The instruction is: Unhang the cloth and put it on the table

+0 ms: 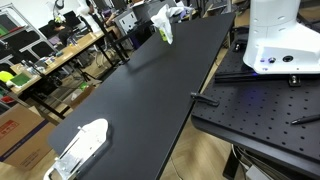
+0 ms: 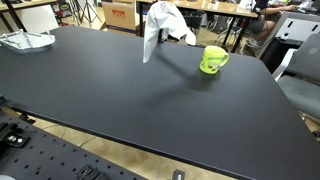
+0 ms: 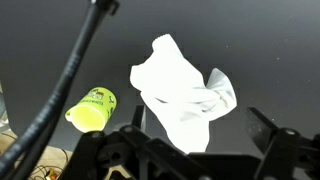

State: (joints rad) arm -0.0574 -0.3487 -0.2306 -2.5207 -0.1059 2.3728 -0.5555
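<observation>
I will lower my gripper to the cloth's bunched folds next, slightly away from the green mug.
A white cloth [image 1: 163, 25] hangs crumpled from a small stand at the far end of the black table [image 1: 140, 90]. It shows in both exterior views [image 2: 160, 25]. In the wrist view the cloth [image 3: 180, 90] fills the middle, with its lower tip reaching down between the fingers. My gripper [image 3: 200, 115] is open, one dark finger on each side of the cloth, holding nothing. I cannot tell whether the fingers touch the cloth. The gripper is out of frame in both exterior views.
A green mug [image 2: 213, 60] stands next to the cloth, also in the wrist view [image 3: 92, 108]. A white tray-like object [image 1: 80, 148] lies at the table's other end [image 2: 25, 40]. A black cable [image 3: 70, 70] crosses the wrist view. The robot base [image 1: 280, 40] stands on a perforated plate [image 1: 260, 110].
</observation>
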